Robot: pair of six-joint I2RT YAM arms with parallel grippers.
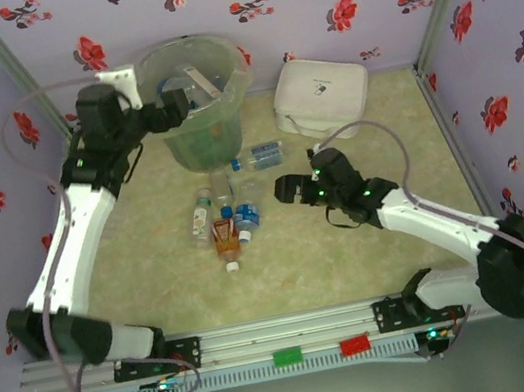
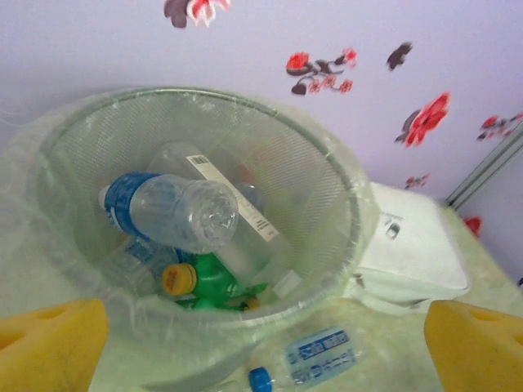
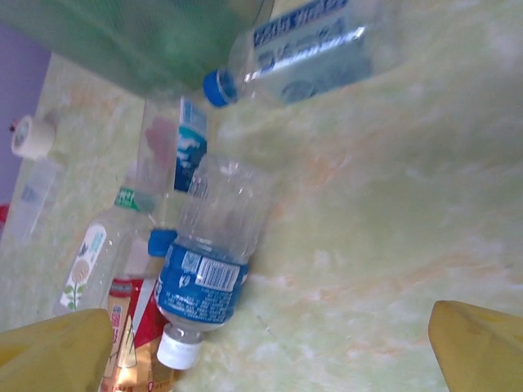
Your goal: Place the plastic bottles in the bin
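My right gripper is above the bare table to the right of the cluster of bottles and needs to move across and down toward it. It needs to go around the white-capped bottle's clear base (image 1: 246,195) (image 3: 230,196) below, because that base sticks out past the amber bottle.
The bin (image 1: 195,94) stands at the back left, lined with a clear bag. My left gripper (image 1: 176,110) hovers open over its left rim. Looking down from the left wrist, the bin (image 2: 343,188) holds a clear blue-labelled bottle (image 2: 167,211), a green bottle (image 2: 214,282) and several more. My left gripper (image 2: 265,359) has nothing between its yellow pads (image 2: 49,343). More plastic bottles lie on the table: one (image 1: 260,156) by the bin and a cluster (image 1: 226,221) with an amber one (image 1: 227,238). My right gripper (image 1: 286,190) is open, just right of the cluster. Ahead of it (image 3: 265,351) lies a blue-labelled, white-capped bottle (image 3: 208,261).
A white lidded box (image 1: 320,94) sits at the back, right of the bin. Flowered walls close in the table on three sides. Bare table (image 1: 335,264) lies in front of the right gripper and towards the near edge.
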